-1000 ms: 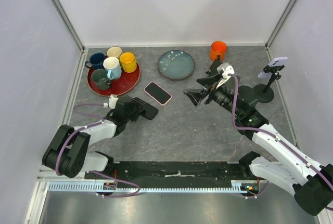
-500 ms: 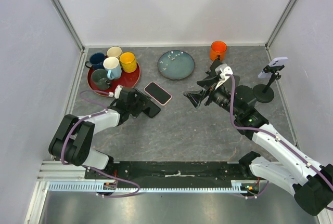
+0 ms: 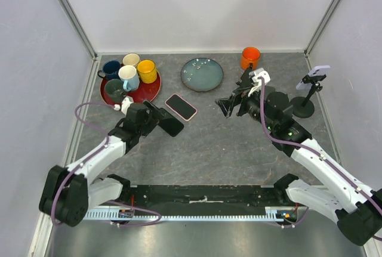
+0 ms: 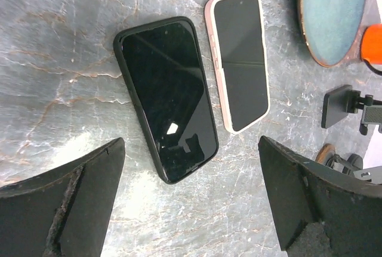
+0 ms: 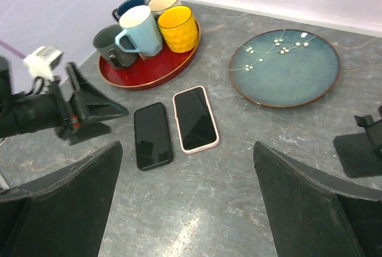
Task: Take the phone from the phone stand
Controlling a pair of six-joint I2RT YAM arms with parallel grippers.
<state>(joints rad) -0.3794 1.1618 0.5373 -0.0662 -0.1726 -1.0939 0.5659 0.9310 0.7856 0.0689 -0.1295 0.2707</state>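
Note:
My right gripper swings around and outward next onto the lilac phone's upper edge (image 3: 317, 70), which lies to its right in the top view, since the gripper faces away.
The phone stand (image 3: 305, 102) is a black post on a round base at the far right. It holds a pale lilac phone (image 3: 320, 68) tilted at its top. My right gripper (image 3: 229, 105) hangs open and empty over the table's middle, well left of the stand; its wrist view (image 5: 186, 146) looks left, away from the stand. My left gripper (image 3: 157, 119) is open and empty just left of a black phone (image 3: 171, 126) lying flat. From the left wrist (image 4: 191, 144), that black phone (image 4: 168, 95) lies between and ahead of the jaws.
A pink-cased phone (image 3: 181, 107) lies flat beside the black one. A red tray (image 3: 147, 95) with several mugs is at the back left. A blue plate (image 3: 202, 74) and an orange mug (image 3: 250, 58) stand at the back. A small black stand (image 5: 359, 152) sits by my right gripper.
My left arm has risen and swung its gripper back from the black phone, which stays flat on the table. My right gripper has shifted slightly toward the back right.

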